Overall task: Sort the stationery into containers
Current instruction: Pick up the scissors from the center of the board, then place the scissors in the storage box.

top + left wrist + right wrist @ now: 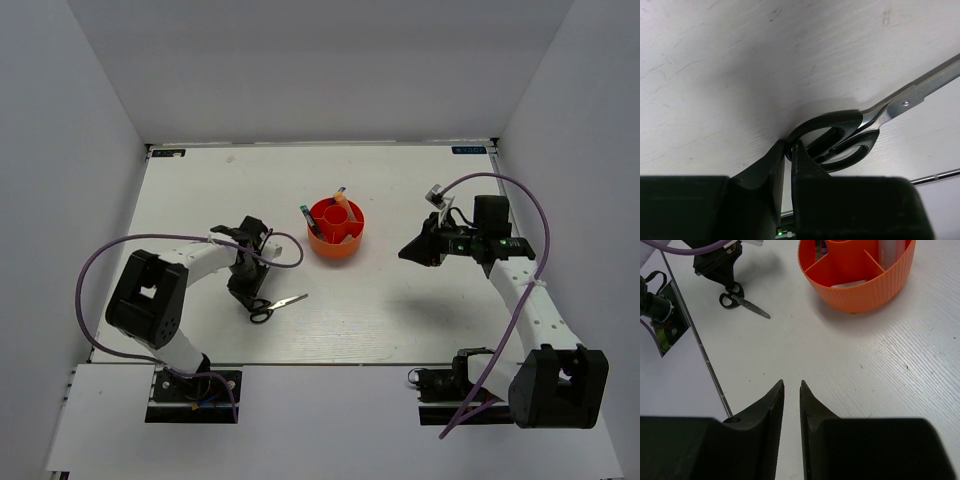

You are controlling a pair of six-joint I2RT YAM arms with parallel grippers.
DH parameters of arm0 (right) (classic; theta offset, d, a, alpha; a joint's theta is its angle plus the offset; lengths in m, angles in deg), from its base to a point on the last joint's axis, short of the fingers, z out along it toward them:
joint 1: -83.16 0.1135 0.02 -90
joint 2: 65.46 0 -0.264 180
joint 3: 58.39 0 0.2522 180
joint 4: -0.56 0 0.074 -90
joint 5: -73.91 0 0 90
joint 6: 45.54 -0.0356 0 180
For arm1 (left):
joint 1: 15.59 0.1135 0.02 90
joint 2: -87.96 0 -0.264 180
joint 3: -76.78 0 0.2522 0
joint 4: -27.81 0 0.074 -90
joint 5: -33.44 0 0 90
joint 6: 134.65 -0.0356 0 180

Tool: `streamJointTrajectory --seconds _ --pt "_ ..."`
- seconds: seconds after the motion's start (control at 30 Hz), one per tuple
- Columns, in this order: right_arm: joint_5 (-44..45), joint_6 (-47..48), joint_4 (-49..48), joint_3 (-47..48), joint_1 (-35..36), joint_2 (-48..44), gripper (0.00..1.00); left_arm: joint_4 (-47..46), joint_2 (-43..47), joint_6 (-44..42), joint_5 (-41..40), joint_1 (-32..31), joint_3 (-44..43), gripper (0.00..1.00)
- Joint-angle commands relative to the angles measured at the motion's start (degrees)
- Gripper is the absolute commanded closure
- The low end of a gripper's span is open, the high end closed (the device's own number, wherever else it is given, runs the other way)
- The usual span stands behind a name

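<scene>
The left gripper rises outward over the cup, which stands to its right in the top view, next. It then releases the scissors [276, 304] blades-down into the cup's empty middle section [336, 216].
The black-handled scissors [276, 304] lie on the white table left of centre, blades pointing right. My left gripper [252, 297] is down at their handles. In the left wrist view it [789, 148] is shut on the rim of one handle loop of the scissors [850, 135]. The round orange-red organizer cup [336, 232] stands mid-table and holds a peach-orange highlighter [342, 205] and a dark pen [305, 214]. My right gripper [408, 252] hovers to the cup's right, jaws nearly together and empty [792, 385]. The cup [860, 280] and the scissors [742, 301] also show in the right wrist view.
The table's near edge [320, 362] runs just behind both arm bases. White walls close in the table on the left, right and far sides. A purple cable [285, 250] loops above the left arm's wrist.
</scene>
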Motion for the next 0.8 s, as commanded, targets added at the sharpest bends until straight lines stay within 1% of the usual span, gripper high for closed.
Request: streamJointTrajectory --seconds 0.0,0.03,0.07,0.13,0.2,0.23,0.27,0.3,0.33,0.37,0.4,0.43,0.47,0.5,0.53,0.57,0.6,0.63,0.67,0.7,0.73,0.77 --pt "-1.86 0.49 0.41 1.98 -0.48 -1.72 0.78 -7.21 0.18 1.93 5.73 -0.38 2.45 1.0" --pt "-1.94 0.49 0.41 1.89 -0.57 -1.8 0.78 -7.47 0.79 3.76 5.64 -0.47 2.36 1.0" --pt "-1.94 0.49 0.24 1.98 -0.48 -1.72 0.78 -7.39 3.58 4.39 5.29 -0.64 2.09 1.0" --pt "-1.94 0.49 0.33 1.89 -0.74 -1.72 0.78 -6.68 6.66 4.48 2.23 -2.13 1.31 1.0" --pt "-2.12 0.49 0.33 1.89 -0.57 -1.63 0.78 -5.02 9.49 3.61 0.11 -4.06 -1.06 1.0" --pt "-2.21 0.49 0.41 1.8 -0.57 -1.19 0.78 -2.58 10.98 2.73 -3.29 -4.42 -1.77 1.0" --pt "-2.03 0.49 0.41 1.89 -0.66 -1.19 0.78 -1.94 12.21 2.72 -4.46 -4.69 -2.65 1.0" --pt "-2.12 0.4 0.33 1.8 -0.48 -1.28 0.78 -0.98 13.26 0.72 -4.47 -5.82 -5.18 1.0" --pt "-2.03 0.57 0.33 1.89 -0.48 -1.45 0.78 0.86 13.62 -0.17 -8.91 -6.35 -6.25 1.0" --pt "-1.95 0.49 0.33 1.8 -0.48 -1.37 0.78 1.22 14.15 -0.44 -10.69 -6.88 -7.3 1.0" --pt "-2.12 0.49 0.41 1.89 -0.57 -1.36 0.78 1.58 15.02 -1.75 -13.75 -8.89 -10.53 1.0" --pt "-1.95 0.49 0.5 1.89 -0.57 -1.54 0.78 2.45 15.12 -2.54 -17.35 -9.6 -11.87 1.0" --pt "-1.94 0.49 0.24 1.89 -0.48 -1.37 0.78 2.63 15.21 -3.07 -19.13 -10.39 -14.58 1.0" --pt "-1.86 0.31 0.24 1.89 -0.48 -1.28 0.78 2.72 14.86 -5.08 -23.06 -12.93 -17.65 1.0" --pt "-1.86 0.31 0.32 1.63 -0.57 -1.19 0.78 2.64 14.34 -5.97 -27.36 -13.99 -19.42 1.0" --pt "-1.6 0.31 0.15 1.8 -0.66 -1.1 0.78 2.37 13.02 -7.02 -32.19 -14.79 -23.1 1.0" --pt "-1.33 0.22 0.06 1.89 -0.57 -1.1 0.78 1.94 11.27 -11.3 -34.24 -17.67 -26.7 1.0" --pt "-1.15 0.14 0.58 1.89 -0.66 -0.84 0.78 1.58 9.25 -12.9 -36.44 -18.57 -30.56 1.0" --pt "-0.81 0.14 0.15 2.15 -0.57 -0.84 0.78 -0.07 7.84 -16.58 -42.55 -20.05 -32.52 1.0" --pt "-0.45 0.05 0.24 2.07 -0.57 -0.92 0.78 -0.7 5.3 -20.18 -44.35 -21.46 -34.45 1.0" --pt "1.55 -0.13 0.24 1.98 -0.48 -0.92 0.78 -1.66 2.41 -24.65 -46.2 -22.09 -39.26 1.0" --pt "2.44 -0.21 0.06 2.15 -0.57 -1.36 0.78 -5.94 1.16 -26.96 -50.91 -23.14 -40.61 1.0"
